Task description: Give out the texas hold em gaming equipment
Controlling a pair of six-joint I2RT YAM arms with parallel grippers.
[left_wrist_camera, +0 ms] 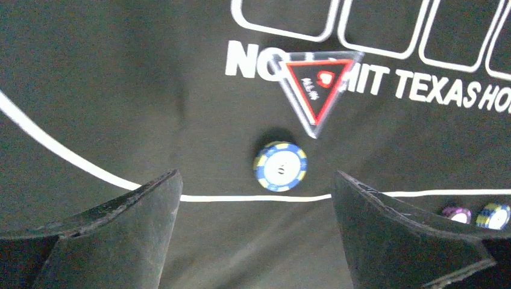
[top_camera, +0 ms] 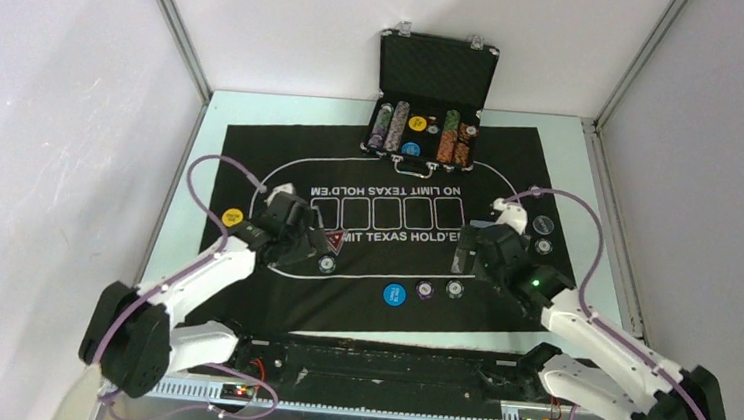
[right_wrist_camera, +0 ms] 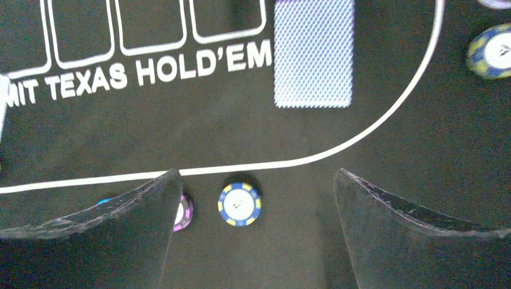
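Observation:
I will move my left gripper to the right in the top view next and lower it until its fingers are on both sides of the blue-and-yellow chip (top_camera: 327,265) (left_wrist_camera: 281,167) just inside the white line, clear of the triangle.
On the black felt mat (top_camera: 251,160) a blue-and-yellow chip (left_wrist_camera: 280,166) lies just inside the white line, below a clear triangle with a red border (left_wrist_camera: 316,90). My left gripper (left_wrist_camera: 255,176) hovers open over it, holding nothing. My right gripper (right_wrist_camera: 256,174) is open too, above another blue-and-yellow chip (right_wrist_camera: 240,204). A purple chip (right_wrist_camera: 184,211) is half hidden behind its left finger. A blue-backed card (right_wrist_camera: 313,53) lies face down beyond the lettering. In the top view the left gripper (top_camera: 310,240) and right gripper (top_camera: 469,263) sit low over the mat.
The open black case (top_camera: 437,70) with rows of chips stands at the mat's far edge. A yellow button (top_camera: 232,217) lies left, a blue button (top_camera: 394,294) near front centre, two chips (top_camera: 543,236) at the right. White walls enclose the table.

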